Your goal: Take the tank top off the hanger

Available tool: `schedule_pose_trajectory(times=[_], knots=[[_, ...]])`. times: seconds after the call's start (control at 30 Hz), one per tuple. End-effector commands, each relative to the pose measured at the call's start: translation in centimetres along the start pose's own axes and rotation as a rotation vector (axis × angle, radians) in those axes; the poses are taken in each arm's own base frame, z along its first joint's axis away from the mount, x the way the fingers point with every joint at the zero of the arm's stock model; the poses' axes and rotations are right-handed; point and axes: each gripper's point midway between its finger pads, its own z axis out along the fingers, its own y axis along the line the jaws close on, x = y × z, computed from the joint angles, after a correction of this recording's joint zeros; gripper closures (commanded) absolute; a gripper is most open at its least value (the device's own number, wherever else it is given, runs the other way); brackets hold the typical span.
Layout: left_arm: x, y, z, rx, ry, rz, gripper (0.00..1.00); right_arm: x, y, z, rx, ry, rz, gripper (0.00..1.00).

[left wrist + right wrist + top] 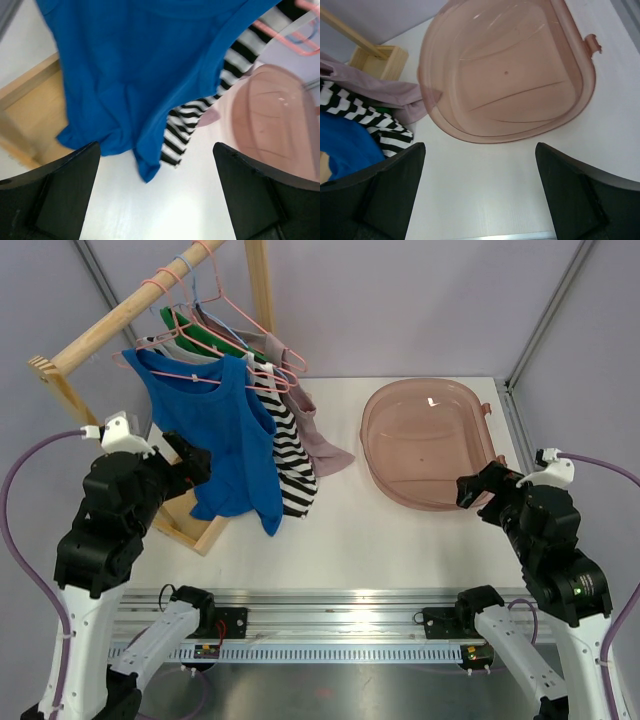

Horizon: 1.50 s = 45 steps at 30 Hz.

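My left gripper rises up and outward along the fabric to the hanger's sloping shoulder wire next, since the tank top hangs from the pink hanger on the bar.
A blue tank top (225, 440) hangs from a pink hanger (190, 377) at the front of a wooden rack, its hem close to the table. My left gripper (195, 465) sits just left of the tank top's lower edge, open and holding nothing. In the left wrist view the blue tank top (135, 75) fills the upper half, beyond the open left gripper (157, 200). My right gripper (470, 490) hovers open by the near rim of a pink basin. Only bare table shows between the fingers of the right gripper (480, 200).
Behind the tank top hang a black-and-white striped garment (295, 465), a mauve one (320, 435) and a green one. The rack's wooden rail (120, 320) slants up right; its base (185, 525) lies under my left gripper. A translucent pink basin (430, 445) stands at right.
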Motion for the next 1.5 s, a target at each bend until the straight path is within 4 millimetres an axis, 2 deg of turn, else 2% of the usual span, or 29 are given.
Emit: schedule_pose_trajectory(times=[0.0, 0.07, 0.1, 0.13, 0.2, 0.33, 0.47, 0.67, 0.77, 0.9, 1.0, 1.13, 1.23, 1.27, 1.33, 1.43, 1.47], knots=[[-3.5, -4.9, 1.8, 0.142, -0.037, -0.081, 0.01, -2.3, 4.1, -1.2, -0.216, -0.082, 0.065, 0.0], [-4.6, -6.0, 2.7, 0.15, -0.049, -0.097, 0.01, -3.1, 6.2, -3.0, -0.37, -0.147, 0.074, 0.0], [-5.7, -6.5, 2.8, 0.152, -0.073, -0.113, 0.01, -2.5, 6.6, -3.2, -0.407, -0.138, 0.066, 0.01], [-5.8, -6.9, 4.0, 0.136, -0.063, -0.114, 0.01, -2.5, 6.7, -3.5, -0.418, -0.138, 0.06, 0.0], [-7.7, -7.8, 4.3, 0.143, -0.108, -0.137, 0.01, -2.1, 6.6, -3.1, -0.397, -0.094, 0.047, 0.0], [-9.5, -9.7, 6.8, 0.142, -0.153, -0.167, 0.02, -1.0, 5.6, -2.4, -0.334, -0.035, 0.021, 0.01], [-11.9, -9.6, 8.8, 0.06, -0.232, -0.196, 0.09, -0.1, 5.4, -2.5, -0.337, -0.014, 0.018, 0.01], [-14.9, -10.3, 9.8, 0.042, -0.33, -0.213, 0.13, 1.6, 5.4, -1.7, -0.343, 0.049, 0.009, 0.0], [-16.1, -10.6, 9.8, 0.043, -0.362, -0.213, 0.19, 2.3, 5.5, -1.4, -0.35, 0.078, 0.007, 0.01], [-16.6, -10.1, 10.8, -0.018, -0.372, -0.2, 0.25, 3.1, 5.7, -1.1, -0.365, 0.103, 0.012, 0.0], [-17.0, -9.9, 11.5, -0.05, -0.376, -0.19, 0.32, 3.1, 5.8, -1.1, -0.37, 0.107, 0.016, 0.0], [-16.0, -9.8, 13.5, -0.093, -0.338, -0.158, 0.37, 3.1, 5.7, -1.3, -0.369, 0.107, 0.011, 0.0], [-15.6, -9.4, 14.2, -0.11, -0.327, -0.151, 0.45, 3.0, 5.6, -1.3, -0.363, 0.102, 0.01, 0.01], [-15.5, -9.3, 14.5, -0.118, -0.323, -0.15, 0.5, 3.0, 5.6, -1.3, -0.362, 0.102, 0.007, 0.0], [-15.1, -8.8, 15.0, -0.134, -0.317, -0.148, 0.51, 3.0, 5.5, -1.4, -0.359, 0.101, 0.007, 0.01], [-15.0, -8.4, 15.1, -0.142, -0.318, -0.149, 0.65, 3.1, 5.5, -1.3, -0.357, 0.103, 0.007, 0.0], [-15.0, -8.2, 15.1, -0.144, -0.321, -0.148, 0.74, 3.1, 5.5, -1.3, -0.357, 0.103, 0.007, 0.0]])
